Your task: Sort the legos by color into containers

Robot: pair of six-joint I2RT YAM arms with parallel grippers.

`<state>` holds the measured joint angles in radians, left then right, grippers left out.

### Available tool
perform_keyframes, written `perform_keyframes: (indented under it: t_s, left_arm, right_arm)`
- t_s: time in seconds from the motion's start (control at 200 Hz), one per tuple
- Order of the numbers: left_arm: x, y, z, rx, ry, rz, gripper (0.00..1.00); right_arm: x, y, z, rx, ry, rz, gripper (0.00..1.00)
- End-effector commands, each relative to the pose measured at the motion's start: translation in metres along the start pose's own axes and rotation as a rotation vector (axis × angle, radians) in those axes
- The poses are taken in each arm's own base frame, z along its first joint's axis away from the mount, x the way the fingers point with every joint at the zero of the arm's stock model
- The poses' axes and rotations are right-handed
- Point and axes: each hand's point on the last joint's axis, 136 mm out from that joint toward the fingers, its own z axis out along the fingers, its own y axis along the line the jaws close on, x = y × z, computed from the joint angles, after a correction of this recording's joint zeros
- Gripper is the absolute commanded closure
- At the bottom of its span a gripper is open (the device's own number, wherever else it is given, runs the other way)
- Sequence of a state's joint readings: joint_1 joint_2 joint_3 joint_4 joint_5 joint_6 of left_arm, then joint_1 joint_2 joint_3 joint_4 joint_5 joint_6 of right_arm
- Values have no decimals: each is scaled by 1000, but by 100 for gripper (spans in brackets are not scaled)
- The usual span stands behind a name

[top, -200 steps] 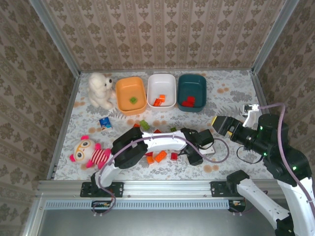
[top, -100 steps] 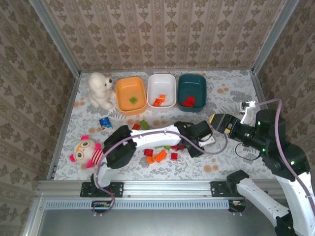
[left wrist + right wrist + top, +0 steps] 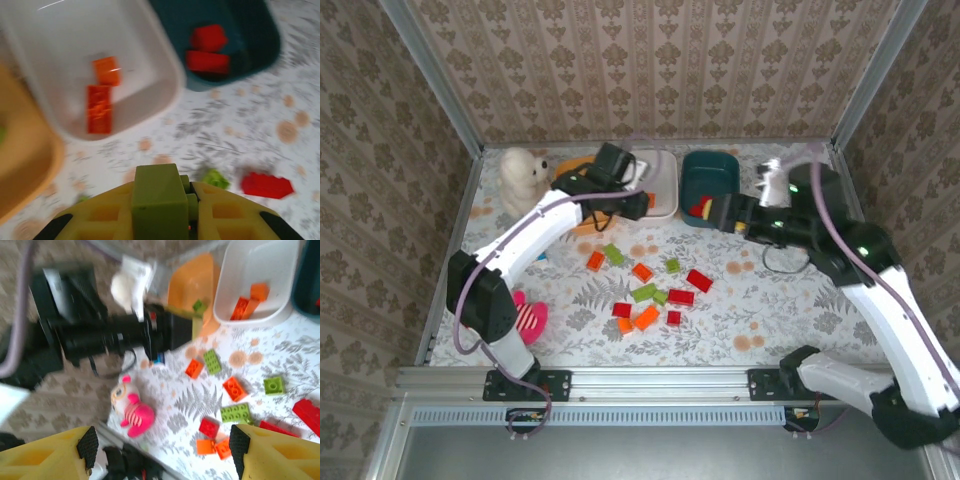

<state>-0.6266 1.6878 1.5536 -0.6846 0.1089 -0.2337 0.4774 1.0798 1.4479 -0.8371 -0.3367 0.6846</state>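
Observation:
A green lego already lies in the orange bin, so next I will swing my left gripper across over it and lower inside to release the light green lego.
My left gripper is shut on a light green lego and hangs at the back, between the orange bin and the white bin. The white bin holds two orange legos. Two red legos lie in the teal bin. My right gripper hovers at the teal bin's front edge. It is open with nothing between its fingers. Several red, orange and green legos lie scattered mid-table.
A white fluffy toy stands left of the orange bin. A pink striped plush lies at the front left, partly under the left arm. Patterned walls close in the table on three sides.
The left arm has swung from the table's front middle up to the bins at the back, carrying the green lego. The right arm has moved back and left to the teal bin.

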Motion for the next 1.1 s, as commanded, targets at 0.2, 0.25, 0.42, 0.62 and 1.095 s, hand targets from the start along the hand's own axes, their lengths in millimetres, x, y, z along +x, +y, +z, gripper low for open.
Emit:
perform_keyframes:
  t_s: [0.2, 0.25, 0.42, 0.62, 1.095]
  left_arm:
    - [31, 107, 33, -101, 162, -315, 86]
    - [33, 116, 42, -102, 179, -345, 86]
    - [41, 133, 71, -114, 257, -390, 86]
    - [40, 146, 93, -99, 271, -436, 86]
    - [44, 145, 103, -80, 296, -466, 58]
  right_arm:
    - [20, 20, 80, 15, 157, -107, 27]
    - [21, 23, 87, 8, 165, -108, 27]
    - [27, 21, 98, 12, 193, -106, 27]
    - [32, 16, 99, 21, 207, -100, 27]
    - [43, 0, 108, 74, 247, -102, 27]
